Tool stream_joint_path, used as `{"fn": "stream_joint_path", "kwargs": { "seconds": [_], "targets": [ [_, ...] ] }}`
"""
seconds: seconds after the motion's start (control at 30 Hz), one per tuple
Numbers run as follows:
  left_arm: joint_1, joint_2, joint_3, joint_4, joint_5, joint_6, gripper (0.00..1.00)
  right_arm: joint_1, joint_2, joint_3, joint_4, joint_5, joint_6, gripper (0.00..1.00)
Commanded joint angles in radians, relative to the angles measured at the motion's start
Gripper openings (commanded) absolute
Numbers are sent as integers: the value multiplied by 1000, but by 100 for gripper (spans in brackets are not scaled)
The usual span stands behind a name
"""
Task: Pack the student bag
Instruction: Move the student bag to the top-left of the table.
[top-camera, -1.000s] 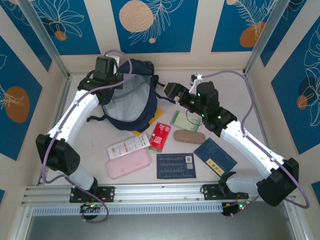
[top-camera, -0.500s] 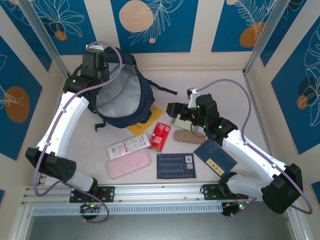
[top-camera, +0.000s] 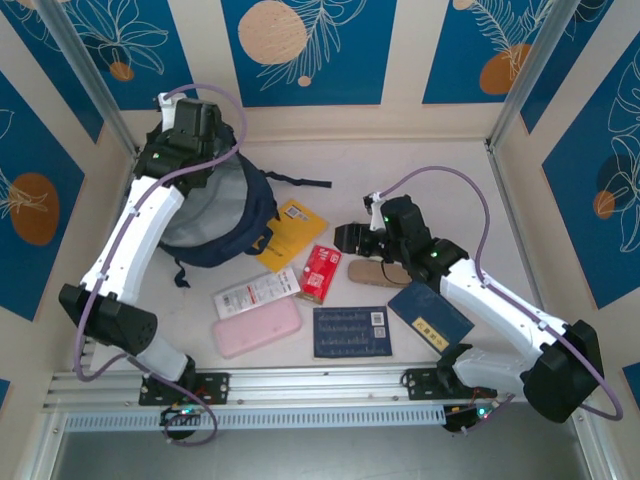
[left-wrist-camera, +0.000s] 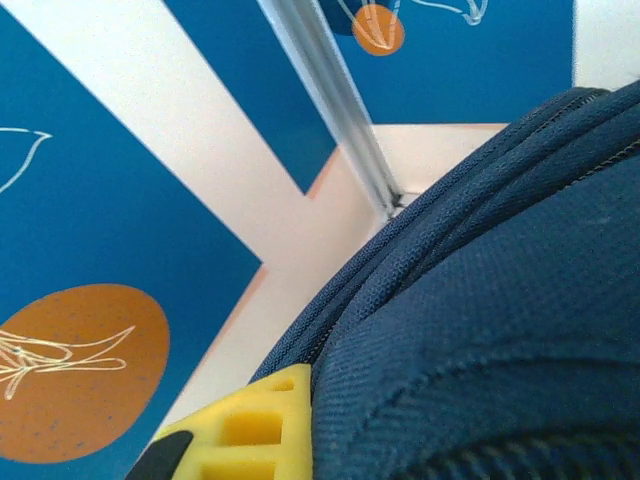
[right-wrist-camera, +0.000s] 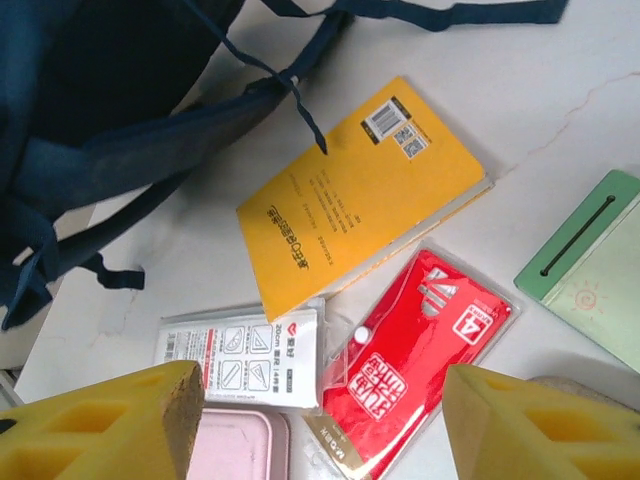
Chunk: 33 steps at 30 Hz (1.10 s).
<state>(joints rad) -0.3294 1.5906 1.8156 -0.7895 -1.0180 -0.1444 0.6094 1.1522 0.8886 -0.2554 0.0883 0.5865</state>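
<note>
The bag is already wide open. Next I will move the bag's held rim outward and down toward the table with my left gripper, and open the gripper to let go of the fabric.
The student bag (top-camera: 222, 222), a navy backpack with grey lining, lies at the back left with its mouth facing up. My left gripper (top-camera: 192, 128) is at the bag's top rim, shut on the fabric. In the left wrist view one yellow finger (left-wrist-camera: 250, 430) presses against the navy cloth (left-wrist-camera: 480, 320). My right gripper (top-camera: 346, 238) hangs open over the table's middle. In its wrist view it (right-wrist-camera: 320, 430) sits above a red packet (right-wrist-camera: 420, 350) and a white ruler set (right-wrist-camera: 240, 355), and the bag's straps (right-wrist-camera: 150, 150) lie at the upper left.
A yellow book (top-camera: 290, 222) lies beside the bag. Near the front are the red packet (top-camera: 321, 272), ruler set (top-camera: 256, 293), pink case (top-camera: 256, 327), dark card (top-camera: 350, 331), navy notebook (top-camera: 428, 312) and tan case (top-camera: 378, 272). A green board (right-wrist-camera: 590, 280) lies at the right.
My left arm has dragged the bag left toward the back corner, uncovering the yellow book. My right gripper has left the bag and dropped toward the red packet.
</note>
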Motion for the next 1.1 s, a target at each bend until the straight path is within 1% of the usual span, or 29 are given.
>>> {"fn": "stream_joint_path", "kwargs": {
  "seconds": [0.0,0.07,0.13,0.17,0.37,0.43,0.5,0.6,0.63,0.67,0.73,0.8,0.87,0.97,1.07],
  "targets": [
    [5,34,103,150,-182,-19,0,6,38,7,-26,-50,22,64],
    [7,83,137,164,-181,1,0,6,47,2,-10,-62,34,63],
    [13,144,178,166,-151,13,0,6,54,-1,0,-69,37,63],
    [17,172,200,153,-133,-2,0,6,59,3,1,-74,35,64],
    [42,330,266,143,121,-67,0,6,84,18,-16,-53,1,66],
    [47,375,289,140,208,-79,6,3,88,19,-25,-33,-5,67],
    [58,407,312,121,269,-103,13,-3,93,24,-32,-30,-5,67],
    [70,419,315,107,401,-143,21,-11,123,38,-35,-49,-13,69],
    [70,417,315,99,444,-151,25,-15,137,47,-37,-55,-16,70],
    [70,407,310,92,505,-155,32,-19,156,56,-38,-57,-17,71],
    [70,364,272,96,620,-165,49,-35,196,81,-32,-67,-13,72],
    [70,308,219,94,690,-180,58,-61,238,105,-15,-89,-3,73],
    [70,230,142,100,717,-213,62,-93,294,142,4,-135,-1,74],
    [70,109,10,99,769,-283,66,-118,396,225,2,-163,-29,76],
    [70,-7,-135,111,881,-355,70,-134,512,329,-21,-176,-63,78]
  ]
}}
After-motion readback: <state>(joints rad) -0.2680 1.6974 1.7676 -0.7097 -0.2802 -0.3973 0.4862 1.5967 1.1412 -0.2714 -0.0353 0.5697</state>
